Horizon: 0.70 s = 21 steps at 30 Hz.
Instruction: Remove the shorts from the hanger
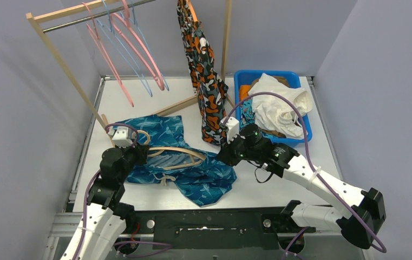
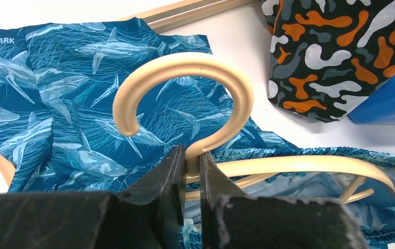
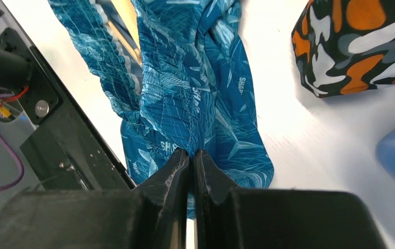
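The flat shorts leg (image 1: pixel 221 176) (image 3: pixel 241 155) lies on the tabletop below the robot's right gripper, so that gripper will next lower the bunched fold toward the leg and let go of the fold there.
The teal shark-print shorts (image 1: pixel 193 181) lie spread on the white table with a cream hanger (image 1: pixel 176 151) still inside their waistband. My left gripper (image 2: pixel 192 161) is shut on the hanger's neck just below its hook (image 2: pixel 185 62). My right gripper (image 3: pixel 191 154) is shut on a bunched fold of the shorts (image 3: pixel 195 93) at their right side, near the table's middle. A second pair, orange-black-white camouflage shorts (image 1: pixel 203 76), hangs from the rack at the back.
A wooden rack (image 1: pixel 63 59) with empty pink and blue hangers (image 1: pixel 133 43) stands at the back left, its base bar (image 1: pixel 176 105) on the table. A blue bin (image 1: pixel 268 73) at the right holds white shorts (image 1: pixel 279 105) and other clothes.
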{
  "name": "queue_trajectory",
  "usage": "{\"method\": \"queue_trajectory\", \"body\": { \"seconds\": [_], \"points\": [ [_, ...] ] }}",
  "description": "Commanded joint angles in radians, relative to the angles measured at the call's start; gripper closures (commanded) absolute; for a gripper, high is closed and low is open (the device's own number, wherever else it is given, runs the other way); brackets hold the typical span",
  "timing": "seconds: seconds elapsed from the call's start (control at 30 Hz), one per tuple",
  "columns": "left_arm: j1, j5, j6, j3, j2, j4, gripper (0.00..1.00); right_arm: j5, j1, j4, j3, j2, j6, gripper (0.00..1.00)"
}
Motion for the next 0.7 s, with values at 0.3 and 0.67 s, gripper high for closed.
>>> {"method": "queue_trajectory", "body": {
  "seconds": [0.3,0.67],
  "points": [
    [0.006,-0.087,-0.011,0.029,-0.092,0.073,1.0,0.05,-0.032,0.01,-0.07,0.157,-0.005,1.0],
    [0.005,-0.048,-0.003,0.024,-0.078,0.085,1.0,0.11,-0.033,0.077,0.004,0.13,0.079,0.77]
  ]
}}
